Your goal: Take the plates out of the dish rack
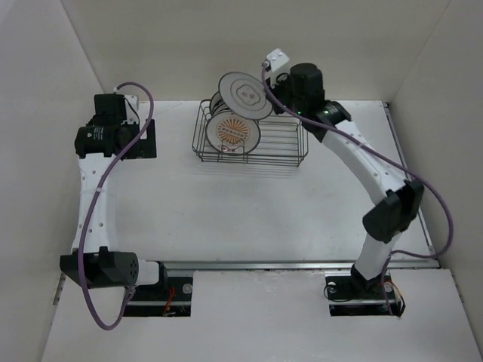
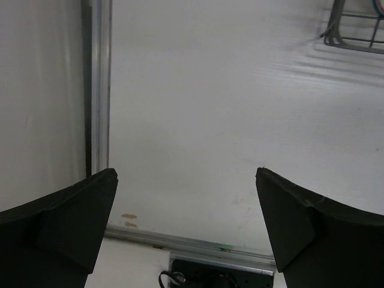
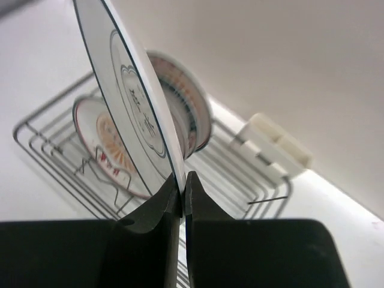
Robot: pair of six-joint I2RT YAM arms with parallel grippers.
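The white plate needs to go back and down next, tilted flat by my right gripper. My right gripper will then let go of the plate's rim on the bare tabletop before the rack.
The dark wire dish rack stands at the back centre of the table. My right gripper is shut on the rim of a white plate with a thin black flower outline, held upright above the rack. In the right wrist view the jaws pinch that plate's lower edge. An orange sunburst plate and a plate with a dark patterned rim stand in the rack below. My left gripper is open and empty, far left of the rack.
A white plastic caddy is clipped to the rack's far side. White walls close in the table at the back and sides. A metal rail runs along the near edge, another along the left side.
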